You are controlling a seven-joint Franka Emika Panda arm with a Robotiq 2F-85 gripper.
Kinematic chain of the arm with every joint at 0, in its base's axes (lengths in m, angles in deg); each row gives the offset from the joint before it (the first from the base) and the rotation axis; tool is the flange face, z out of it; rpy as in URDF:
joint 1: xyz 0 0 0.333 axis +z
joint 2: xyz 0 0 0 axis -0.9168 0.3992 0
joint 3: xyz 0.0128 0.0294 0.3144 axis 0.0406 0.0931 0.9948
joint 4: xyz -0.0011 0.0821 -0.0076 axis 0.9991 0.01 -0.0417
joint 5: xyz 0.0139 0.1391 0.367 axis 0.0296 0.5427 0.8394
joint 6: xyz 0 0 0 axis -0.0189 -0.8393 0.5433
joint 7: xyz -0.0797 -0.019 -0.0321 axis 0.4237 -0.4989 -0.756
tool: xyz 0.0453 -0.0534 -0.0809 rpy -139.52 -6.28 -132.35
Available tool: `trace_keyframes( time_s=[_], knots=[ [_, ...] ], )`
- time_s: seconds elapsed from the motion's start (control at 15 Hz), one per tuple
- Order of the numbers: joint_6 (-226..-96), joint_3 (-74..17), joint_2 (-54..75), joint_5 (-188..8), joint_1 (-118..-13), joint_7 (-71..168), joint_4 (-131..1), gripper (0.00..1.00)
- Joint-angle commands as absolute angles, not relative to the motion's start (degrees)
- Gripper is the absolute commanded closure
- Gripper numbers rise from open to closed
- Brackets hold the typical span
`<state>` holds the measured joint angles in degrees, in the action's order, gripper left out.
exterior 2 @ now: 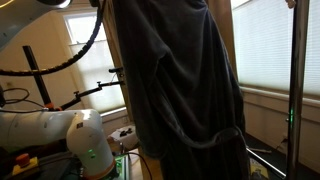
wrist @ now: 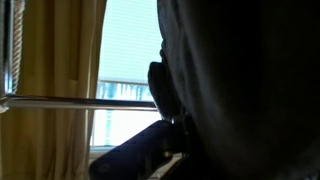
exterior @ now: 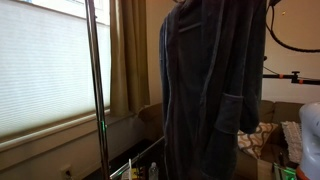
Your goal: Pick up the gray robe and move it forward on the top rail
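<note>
The gripper carries the robe over to the top bar (wrist: 80,101), toward the chrome pole by the blinded window next, then releases it, as open space separates them.
The gray robe (exterior: 210,90) hangs full length, dark and plush, in both exterior views (exterior 2: 190,90). In the wrist view it fills the right side (wrist: 250,80), pressed close to the camera. My gripper (wrist: 165,125) shows only in the wrist view, as dark fingers closed against the robe's edge near its top. The top rail (wrist: 80,101) is a thin silvery bar running left from the robe. In both exterior views the gripper and the rail are above the frame.
A tall chrome pole (exterior: 97,90) stands beside the robe, also seen near the window (exterior 2: 294,90). A black camera arm (exterior: 290,77) juts out behind. Yellow curtains (exterior: 128,60) and a blinded window (exterior: 40,60) lie beyond. The white robot base (exterior 2: 60,135) sits low.
</note>
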<state>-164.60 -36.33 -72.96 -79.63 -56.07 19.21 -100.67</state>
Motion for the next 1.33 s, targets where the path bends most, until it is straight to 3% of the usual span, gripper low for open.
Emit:
trace_keyframes(
  time_s=[0.0,0.2,0.27,0.33,0.4,0.47,1.27],
  knots=[
    [-166.7,-34.3,-79.8,-77.5,-48.2,18.1,-107.5,0.98],
    [-171.6,-31.7,-79.5,-75.2,-43.6,20.6,-111.3,0.98],
    [-166.3,-33.0,-78.7,-78.5,-46.1,20.2,-109.8,0.98],
    [-166.6,-32.6,-78.7,-78.6,-45.5,20.4,-110.8,0.92],
    [-166.2,-32.6,-78.5,-78.7,-45.9,20.4,-111.2,0.92],
    [-165.7,-32.7,-78.3,-78.7,-46.1,20.4,-111.3,0.98],
    [-179.8,-20.8,-63.1,-80.8,-51.4,31.6,-104.1,0.98]
  ],
)
